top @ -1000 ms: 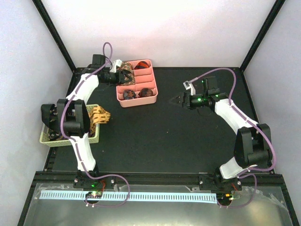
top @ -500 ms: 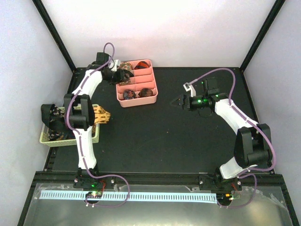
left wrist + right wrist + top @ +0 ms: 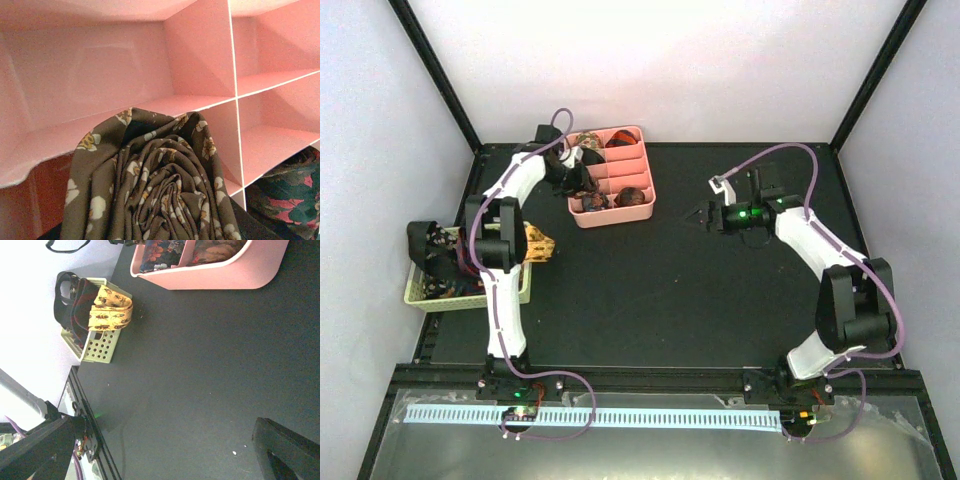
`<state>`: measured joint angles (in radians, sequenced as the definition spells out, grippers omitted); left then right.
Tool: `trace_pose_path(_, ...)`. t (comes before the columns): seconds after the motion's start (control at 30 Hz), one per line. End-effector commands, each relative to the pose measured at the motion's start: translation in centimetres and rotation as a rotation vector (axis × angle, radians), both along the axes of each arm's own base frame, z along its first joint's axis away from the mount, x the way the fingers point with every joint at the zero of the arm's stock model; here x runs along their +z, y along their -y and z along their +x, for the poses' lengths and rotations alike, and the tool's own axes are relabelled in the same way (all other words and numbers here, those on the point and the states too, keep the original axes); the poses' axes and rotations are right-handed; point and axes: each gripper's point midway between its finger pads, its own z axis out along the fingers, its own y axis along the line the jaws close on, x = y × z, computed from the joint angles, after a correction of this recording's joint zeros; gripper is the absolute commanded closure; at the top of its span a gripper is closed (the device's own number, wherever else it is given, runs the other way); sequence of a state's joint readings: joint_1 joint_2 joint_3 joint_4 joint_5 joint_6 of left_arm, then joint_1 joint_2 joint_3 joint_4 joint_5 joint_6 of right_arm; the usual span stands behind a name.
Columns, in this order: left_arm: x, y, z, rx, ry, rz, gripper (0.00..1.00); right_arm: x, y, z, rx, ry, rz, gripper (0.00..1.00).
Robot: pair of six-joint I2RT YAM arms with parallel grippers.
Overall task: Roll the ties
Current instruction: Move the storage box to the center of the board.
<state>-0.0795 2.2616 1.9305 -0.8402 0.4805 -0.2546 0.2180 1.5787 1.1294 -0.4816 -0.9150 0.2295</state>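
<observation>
My left gripper shifts toward the tray's middle next, then lowers the brown roll into the compartment (image 3: 604,186) beneath it, because that space between dividers is empty.
A rolled brown tie with pale flowers (image 3: 165,185) fills the lower middle of the left wrist view, right in front of the pink tray's dividers (image 3: 200,55). My left gripper (image 3: 580,180) is shut on this roll at the left side of the pink tray (image 3: 645,170); its fingers are hidden behind the fabric. More rolled ties (image 3: 632,195) lie in the tray's compartments, one of them dark green and pink (image 3: 285,195). A yellow patterned tie (image 3: 538,245) hangs over the basket's edge. My right gripper (image 3: 705,213) hovers open and holds nothing, to the right of the tray.
A pale perforated basket (image 3: 420,295) with more dark fabric stands at the table's left edge, also seen in the right wrist view (image 3: 97,347). Black frame posts and white walls enclose the black table (image 3: 670,290).
My left arm has swung the rolled tie from the tray's far left corner down over its left compartments. The right arm has stayed put.
</observation>
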Motion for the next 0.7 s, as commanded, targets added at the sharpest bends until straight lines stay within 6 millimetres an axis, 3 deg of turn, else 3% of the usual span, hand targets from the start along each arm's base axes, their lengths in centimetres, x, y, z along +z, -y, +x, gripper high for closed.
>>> trace_pose_path(0.0, -2.1, -0.5, 0.2, 0.008, -0.046, 0.072, 0.98, 0.2, 0.1, 0.9, -0.003, 0.021, -0.016, 0.00)
trace_pose_path(0.13, -3.1, -0.4, 0.7, -0.006, -0.043, 0.143, 0.98, 0.0, 0.2, 1.0, -0.005, 0.018, -0.023, 0.00)
trace_pose_path(0.37, -6.2, -0.3, -0.8, -0.025, -0.124, 0.213, 0.99, -0.5, 0.4, 1.0, -0.007, 0.011, -0.039, 0.00)
trace_pose_path(0.53, -7.4, -0.2, -3.5, -0.086, -0.203, 0.272, 0.98, -0.4, 0.3, 1.2, -0.006, 0.020, -0.046, 0.00)
trace_pose_path(0.67, -8.0, -0.7, -7.4, -0.112, -0.307, 0.291, 0.99, -0.3, 0.4, 1.2, -0.008, 0.022, -0.048, 0.00)
